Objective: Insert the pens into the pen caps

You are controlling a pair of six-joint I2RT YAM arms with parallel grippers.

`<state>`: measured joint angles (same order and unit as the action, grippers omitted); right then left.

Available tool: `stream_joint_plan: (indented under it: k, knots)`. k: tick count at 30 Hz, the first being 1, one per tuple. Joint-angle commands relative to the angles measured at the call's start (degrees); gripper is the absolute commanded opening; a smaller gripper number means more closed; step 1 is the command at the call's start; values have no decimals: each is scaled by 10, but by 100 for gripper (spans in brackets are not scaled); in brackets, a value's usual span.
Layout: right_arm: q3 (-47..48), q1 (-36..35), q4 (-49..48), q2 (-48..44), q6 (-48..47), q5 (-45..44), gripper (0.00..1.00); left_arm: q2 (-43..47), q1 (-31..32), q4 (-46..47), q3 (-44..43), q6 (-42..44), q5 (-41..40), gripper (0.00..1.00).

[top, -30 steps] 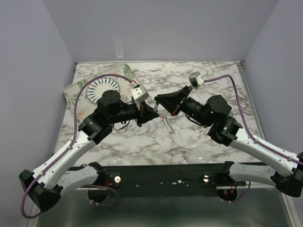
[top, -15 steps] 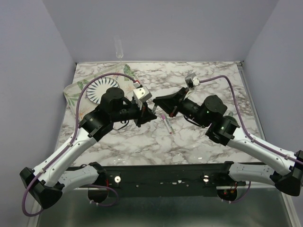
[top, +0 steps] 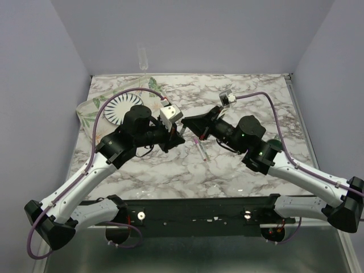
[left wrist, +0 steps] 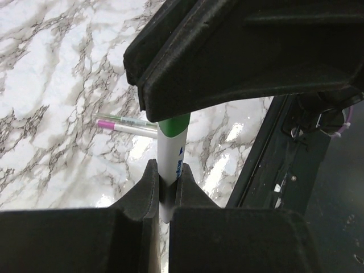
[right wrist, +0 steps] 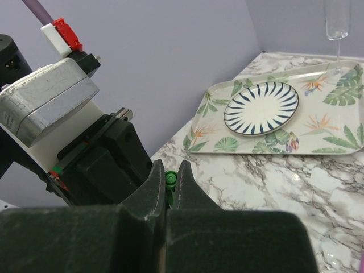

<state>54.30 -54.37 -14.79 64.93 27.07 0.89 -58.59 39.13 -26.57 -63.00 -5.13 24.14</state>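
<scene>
My left gripper tilts downward next, lowers to bare marble beside the pink-ended pen and releases the white pen's body, since the green cap sits on that pen's end.
My left gripper is shut on a white pen and holds it above the table. The pen's upper end meets the green cap, which my right gripper is shut on. The cap's round end shows between the right fingers. In the top view the two grippers meet tip to tip over the table's middle, left and right. A second white pen with a pink end lies on the marble just below them, and also shows in the left wrist view.
A leaf-patterned tray at the back left holds a striped plate; both also show in the right wrist view, tray and plate. A tall glass stands at the back edge. Purple cables loop over both arms.
Both grippers have moved closer together. The right arm has moved left and the pen still meets the green cap.
</scene>
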Motion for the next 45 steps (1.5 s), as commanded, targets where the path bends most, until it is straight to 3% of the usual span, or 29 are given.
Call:
stream_joint_plan:
  k: [1,5,6,9,11,15,21,27,32,39,45]
  knots:
    - [-52,-72,238,40,65,139,1,6,-17,274,-72,6,-96,0]
    - [1,-71,266,18,76,70,5,15,-17,271,-37,-1,-72,0]
    - [18,-71,287,8,76,24,18,18,-17,271,-19,-3,-62,0]
    - [86,-71,310,-6,69,-67,42,26,-17,270,14,-28,-45,0]
    - [112,-70,309,-24,58,-99,52,37,-17,272,31,-43,-44,0]
    - [137,-71,317,-63,35,-176,94,46,-17,247,50,-58,-30,0]
    - [75,-70,324,-159,58,-249,97,64,-17,237,78,-94,-21,0]
    - [-1,-71,343,-240,98,-325,97,35,-17,246,110,-220,-67,0]
    - [-15,-70,377,-254,119,-344,97,-68,-17,145,89,-318,-117,0]
    - [-13,-71,473,-251,187,-376,100,-197,-17,169,118,-429,-125,0]
    - [-16,-71,492,-263,192,-368,100,-274,-17,196,149,-491,-128,3]
